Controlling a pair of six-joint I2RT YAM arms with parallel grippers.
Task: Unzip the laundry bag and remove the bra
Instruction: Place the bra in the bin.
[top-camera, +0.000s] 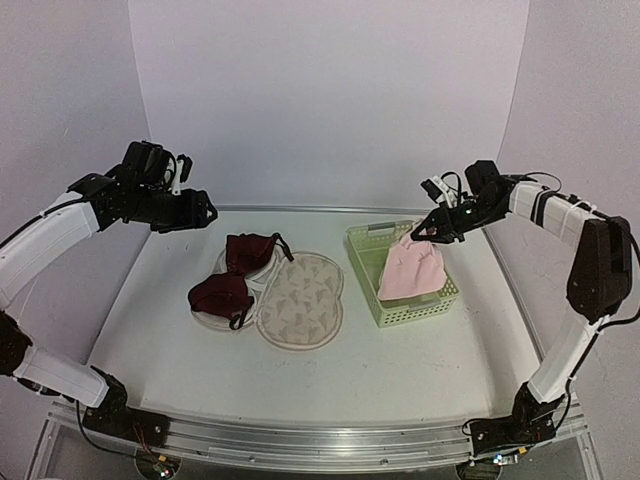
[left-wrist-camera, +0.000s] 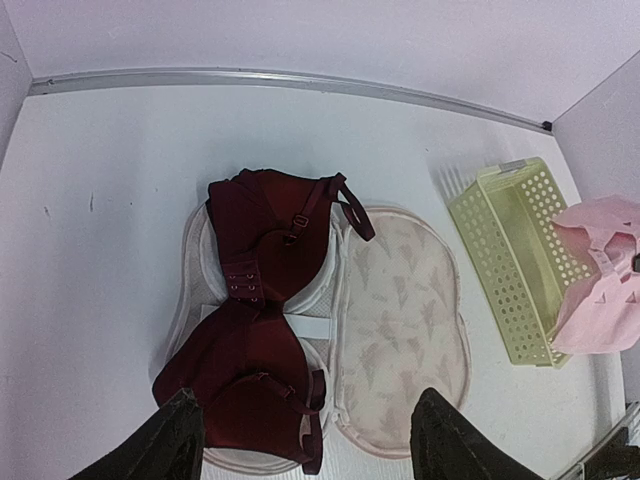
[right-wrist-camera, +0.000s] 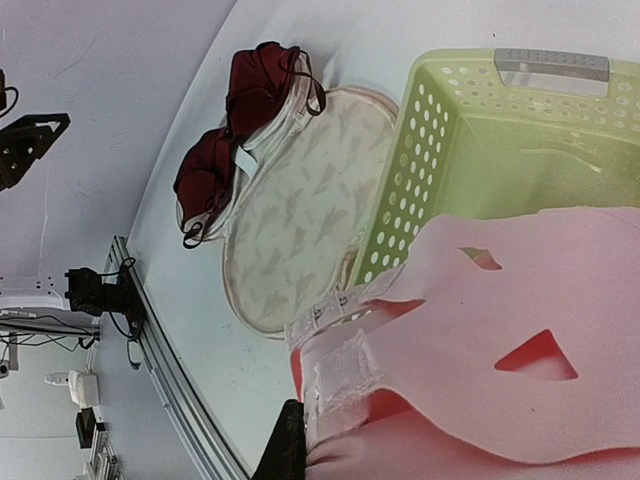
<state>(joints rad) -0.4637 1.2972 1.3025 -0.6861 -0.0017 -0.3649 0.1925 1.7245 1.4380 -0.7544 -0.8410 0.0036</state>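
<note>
The robot's right gripper needs to go down between the green basket's sides next and let go of the pink garment (top-camera: 410, 270) already hanging there, because the open inside of the basket is below the gripper.
The laundry bag (top-camera: 300, 305) lies unzipped and spread flat mid-table, its patterned half on the right. The dark maroon bra (top-camera: 235, 275) rests on the bag's pale left half, cups up. My left gripper (top-camera: 205, 212) is open and empty, raised above the table's back left. In the left wrist view the bra (left-wrist-camera: 260, 300) and the bag (left-wrist-camera: 400, 310) lie below its spread fingers (left-wrist-camera: 180, 440). My right gripper (top-camera: 425, 232) is shut on a pink garment (top-camera: 410, 270) hanging over the green basket (top-camera: 362, 245). The right wrist view shows the garment (right-wrist-camera: 520, 300) covering most of the jaws.
The pale green mesh basket (left-wrist-camera: 500, 260) stands right of the bag, close to its edge. A metal rail (top-camera: 300, 210) runs along the table's back, with walls behind and at both sides. The table's front edge (top-camera: 300, 435) lies near the arm bases.
</note>
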